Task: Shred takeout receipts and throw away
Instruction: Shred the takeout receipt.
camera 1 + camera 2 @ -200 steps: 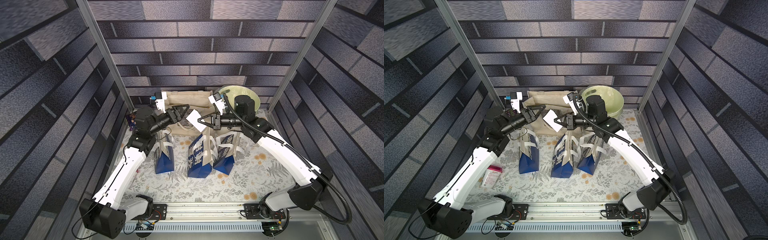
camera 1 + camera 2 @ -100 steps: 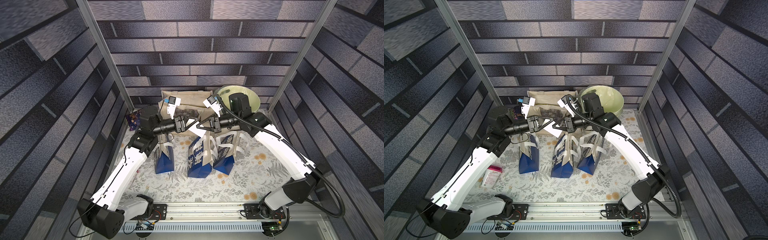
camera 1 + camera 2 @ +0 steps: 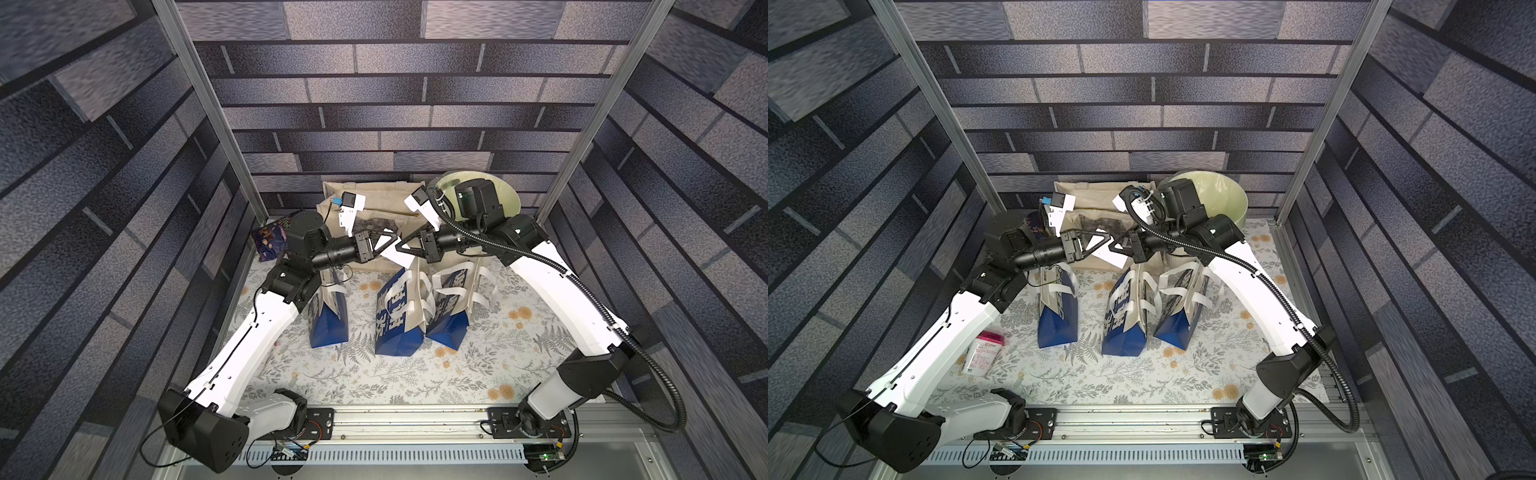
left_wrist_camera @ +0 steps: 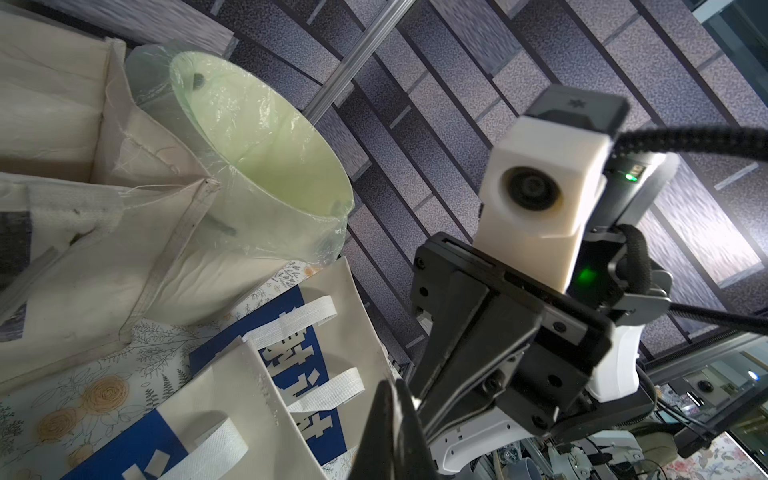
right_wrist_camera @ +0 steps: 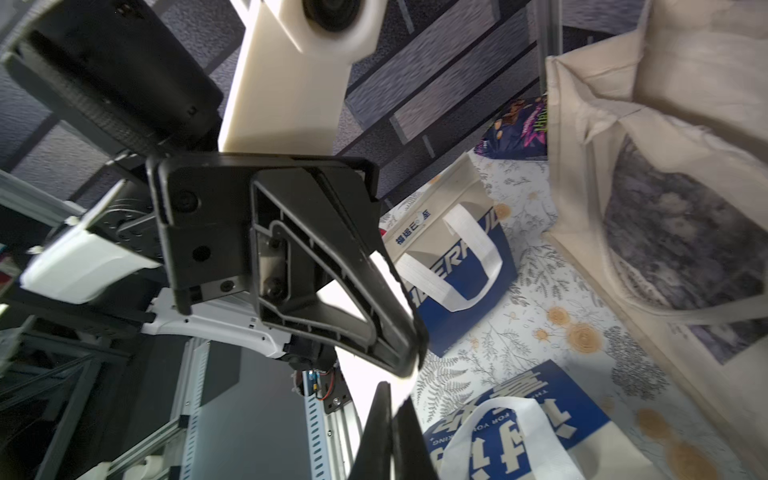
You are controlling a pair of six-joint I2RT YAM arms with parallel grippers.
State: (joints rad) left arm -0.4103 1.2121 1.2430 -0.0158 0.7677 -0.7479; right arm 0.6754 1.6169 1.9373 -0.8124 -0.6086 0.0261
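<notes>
The bin stands outward of my right gripper, so it next moves outward, away from the left gripper, and releases the slip over the bin's opening [image 3: 1221, 194].
One takeout receipt [image 3: 398, 256], a thin white slip, hangs in mid-air above the blue-and-white paper bags in both top views [image 3: 1113, 258]. My left gripper [image 3: 395, 240] and my right gripper [image 3: 404, 246] meet tip to tip over it, each shut on the slip. In the left wrist view my left gripper [image 4: 392, 419] pinches a white paper edge, with the right gripper's fingers [image 4: 469, 365] just beyond. From the right wrist, the right gripper [image 5: 390, 419] is shut on the white receipt [image 5: 365, 370], and the left gripper's fingers [image 5: 399, 332] clamp its other end.
Three paper bags [image 3: 328, 316] [image 3: 395, 328] [image 3: 449, 320] stand under the grippers on the floral mat. A beige cloth tote [image 3: 374, 195] and a pale green lined bin [image 3: 509, 195] sit at the back. A purple snack packet [image 3: 270, 243] and a pink-capped box [image 3: 982, 353] lie at left.
My left gripper moved right to the receipt held by the right gripper and shut on it. The right arm shifted slightly left and lower.
</notes>
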